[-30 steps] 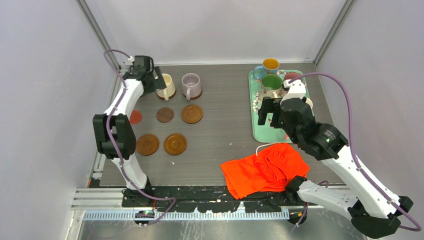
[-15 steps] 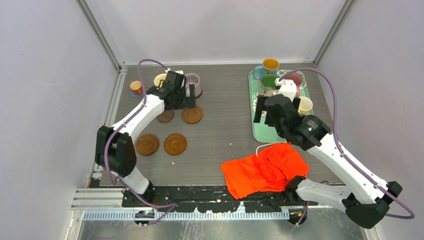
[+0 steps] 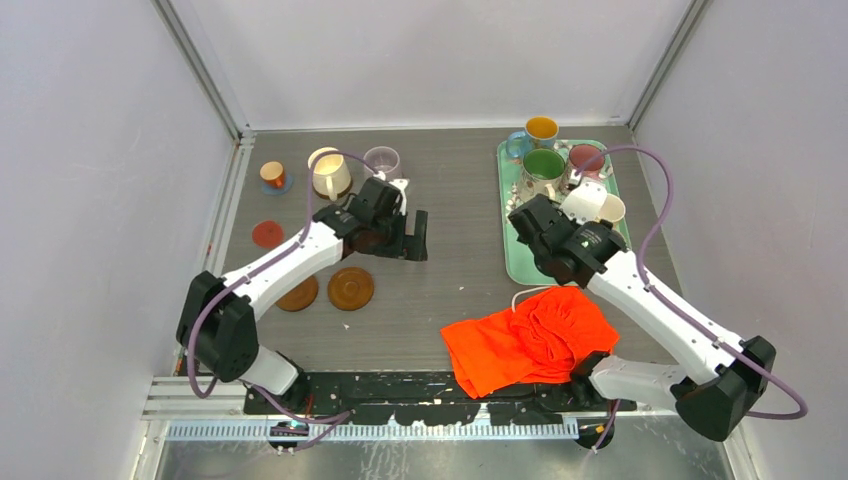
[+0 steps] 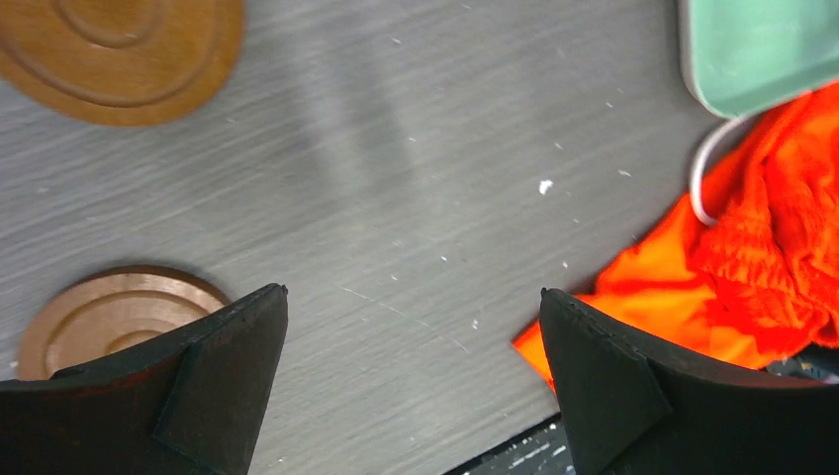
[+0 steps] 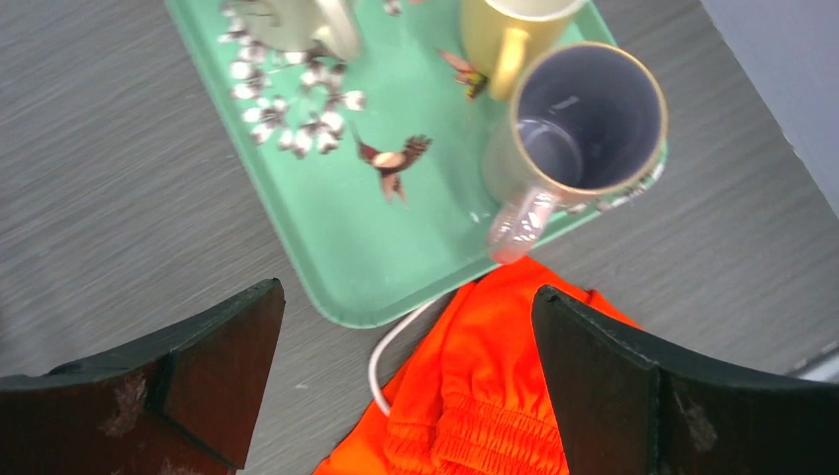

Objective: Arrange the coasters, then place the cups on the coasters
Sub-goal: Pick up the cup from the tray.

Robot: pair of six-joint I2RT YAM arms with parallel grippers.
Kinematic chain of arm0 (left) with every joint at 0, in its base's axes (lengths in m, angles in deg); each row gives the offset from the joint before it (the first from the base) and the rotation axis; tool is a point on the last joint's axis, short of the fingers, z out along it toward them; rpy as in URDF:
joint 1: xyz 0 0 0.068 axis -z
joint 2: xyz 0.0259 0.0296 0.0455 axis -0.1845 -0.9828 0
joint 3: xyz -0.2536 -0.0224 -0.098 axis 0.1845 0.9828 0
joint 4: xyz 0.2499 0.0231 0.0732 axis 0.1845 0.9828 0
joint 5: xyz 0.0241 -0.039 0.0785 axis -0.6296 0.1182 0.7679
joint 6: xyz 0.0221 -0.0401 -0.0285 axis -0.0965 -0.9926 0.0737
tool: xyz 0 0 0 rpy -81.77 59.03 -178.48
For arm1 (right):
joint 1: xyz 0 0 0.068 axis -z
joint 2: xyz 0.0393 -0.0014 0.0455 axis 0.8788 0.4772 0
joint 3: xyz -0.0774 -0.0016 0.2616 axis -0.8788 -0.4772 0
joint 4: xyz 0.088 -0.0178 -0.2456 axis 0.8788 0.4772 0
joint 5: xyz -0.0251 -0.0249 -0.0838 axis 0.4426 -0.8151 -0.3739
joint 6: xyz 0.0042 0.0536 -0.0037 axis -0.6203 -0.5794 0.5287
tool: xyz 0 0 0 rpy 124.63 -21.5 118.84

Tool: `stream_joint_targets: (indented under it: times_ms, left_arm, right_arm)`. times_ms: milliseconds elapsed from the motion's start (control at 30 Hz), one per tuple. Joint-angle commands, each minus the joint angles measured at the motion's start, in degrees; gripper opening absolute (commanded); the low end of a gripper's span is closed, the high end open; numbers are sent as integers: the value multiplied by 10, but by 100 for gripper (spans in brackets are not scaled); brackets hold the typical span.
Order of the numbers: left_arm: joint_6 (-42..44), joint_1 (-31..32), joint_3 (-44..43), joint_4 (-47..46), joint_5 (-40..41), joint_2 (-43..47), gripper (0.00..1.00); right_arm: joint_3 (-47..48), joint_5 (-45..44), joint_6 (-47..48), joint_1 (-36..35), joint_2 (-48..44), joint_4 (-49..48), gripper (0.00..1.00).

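Note:
Next I will move my right gripper down toward the right in the wrist view, fingers astride the dark-inside cup's handle, which lies below it and juts toward the cloth.
Two brown grooved coasters lie at the front left, and a red coaster sits further left. At the back left stand a tiny orange cup on a blue coaster, a cream cup and a lilac cup. My left gripper hovers open over bare table, with brown coasters to its left. The other cups stand on the teal tray: blue, green-inside, pink-maroon, a pale one and a grey-inside one. My right gripper hangs open above the tray's near end, holding nothing.
A crumpled orange cloth with a white cord lies just in front of the tray. My left arm hides part of the coaster group. Walls close in the table at the back and sides.
My left arm swung from the back-left cups out over the table's middle, uncovering the tiny orange cup. My right arm shifted and turned over the tray. Both grippers stayed open.

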Motion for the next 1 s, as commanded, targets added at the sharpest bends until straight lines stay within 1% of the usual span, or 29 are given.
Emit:
stream_joint_targets:
  times_ms: [0, 100, 167, 267, 400, 633, 800, 900, 967]
  left_arm:
    - [-10, 22, 6, -27, -47, 33, 100]
    - [-7, 29, 8, -26, -49, 42, 100]
    - [-5, 28, 9, -26, -48, 49, 100]
    - [-4, 28, 10, -27, -48, 57, 100]
    - [-3, 28, 11, -27, -49, 59, 100]
    - [-3, 28, 14, -28, -56, 58, 100]
    - [-3, 28, 15, -29, -56, 56, 100]
    - [-4, 28, 16, -29, -58, 54, 100]
    - [-5, 28, 18, -31, -58, 53, 100]
  right_arm:
    - [-27, -38, -124, 50, 1, 41, 100]
    - [-68, 13, -137, 119, -11, 16, 100]
    - [-100, 53, -130, 165, -24, -19, 100]
    - [-137, 90, -112, 209, -37, -82, 100]
    - [-153, 123, -92, 241, -15, -138, 100]
    - [-171, 160, -95, 270, 37, -193, 98]
    - [-178, 179, -92, 290, 74, -212, 92]
    - [-183, 184, -85, 300, 89, -225, 84]
    - [-186, 190, -80, 308, 99, -231, 75]
